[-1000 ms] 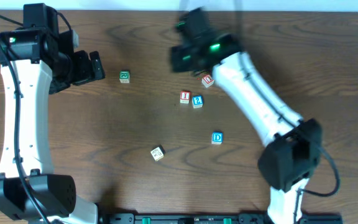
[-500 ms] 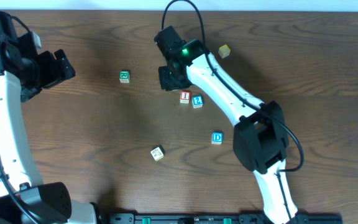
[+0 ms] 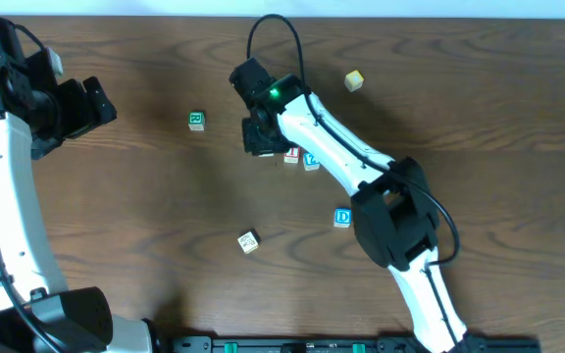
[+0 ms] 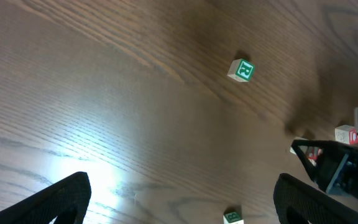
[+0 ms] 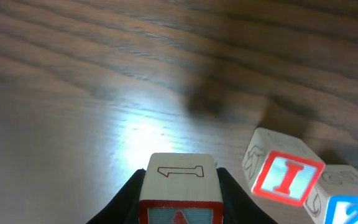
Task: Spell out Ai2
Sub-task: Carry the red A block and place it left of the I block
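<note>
I should next lower the A cube, the word's first letter, with my right gripper onto the bare wood [image 3: 270, 153] [image 5: 219, 155] below, beside the I cube.
My right gripper [image 3: 261, 137] is shut on the A cube [image 5: 179, 190], whose red A faces the wrist camera; it hangs low over the wood. Just to its right the I cube [image 5: 284, 176] stands tilted on the table, with the blue 2 cube [image 5: 351, 209] against its right side. From overhead the I cube [image 3: 291, 155] and the 2 cube [image 3: 311, 160] lie side by side, partly under the right arm. My left gripper [image 3: 91, 106] is open and holds nothing at the far left, away from the cubes.
A green-lettered cube [image 3: 196, 120] lies left of the right gripper. The blue D cube [image 3: 342, 217] and a pale cube [image 3: 248, 241] sit nearer the front, a yellow cube [image 3: 354, 79] at the back. In the left wrist view a green cube [image 4: 242, 70] shows ahead.
My right arm swung from the back right down to the left side of the I cube, carrying the A cube. The left arm pulled back to the left, then stayed still.
</note>
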Controlling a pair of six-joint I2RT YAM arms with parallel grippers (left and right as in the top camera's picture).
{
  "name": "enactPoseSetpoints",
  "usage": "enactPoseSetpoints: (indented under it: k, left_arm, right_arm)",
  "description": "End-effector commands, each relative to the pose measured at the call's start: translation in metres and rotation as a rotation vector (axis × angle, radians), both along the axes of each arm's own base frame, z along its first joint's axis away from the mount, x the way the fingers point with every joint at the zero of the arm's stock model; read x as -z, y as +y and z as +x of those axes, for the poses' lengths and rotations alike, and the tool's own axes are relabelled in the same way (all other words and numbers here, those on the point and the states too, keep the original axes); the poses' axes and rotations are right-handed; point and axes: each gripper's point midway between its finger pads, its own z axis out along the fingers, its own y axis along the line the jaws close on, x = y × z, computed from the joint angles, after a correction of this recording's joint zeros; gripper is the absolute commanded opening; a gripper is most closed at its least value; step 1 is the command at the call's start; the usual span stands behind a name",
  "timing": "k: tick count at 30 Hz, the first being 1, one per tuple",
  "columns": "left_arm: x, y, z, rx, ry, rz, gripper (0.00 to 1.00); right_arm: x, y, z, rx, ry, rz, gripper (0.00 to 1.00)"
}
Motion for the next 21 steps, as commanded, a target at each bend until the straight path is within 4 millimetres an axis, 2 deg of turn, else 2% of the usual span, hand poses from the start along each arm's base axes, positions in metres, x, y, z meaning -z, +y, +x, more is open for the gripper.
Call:
enactPoseSetpoints:
  k: [1,8,21]
  left_arm:
    - [-0.004,0.0,-0.001,-0.003,-0.011,-0.004,0.95]
    - [-0.004,0.0,-0.001,-0.003,-0.012,-0.004,0.95]
    - [-0.004,0.0,-0.001,-0.003,-0.012,-0.004,0.95]
  right_arm:
    - [0.001,-0.005,0.01,0.044,-0.043,-0.035,0.01]
    - [0.002,-0.006,0.015,0.058,-0.067,-0.046,0.01]
    - [0.029,-0.01,0.006,0.066,0.005,-0.073,0.01]
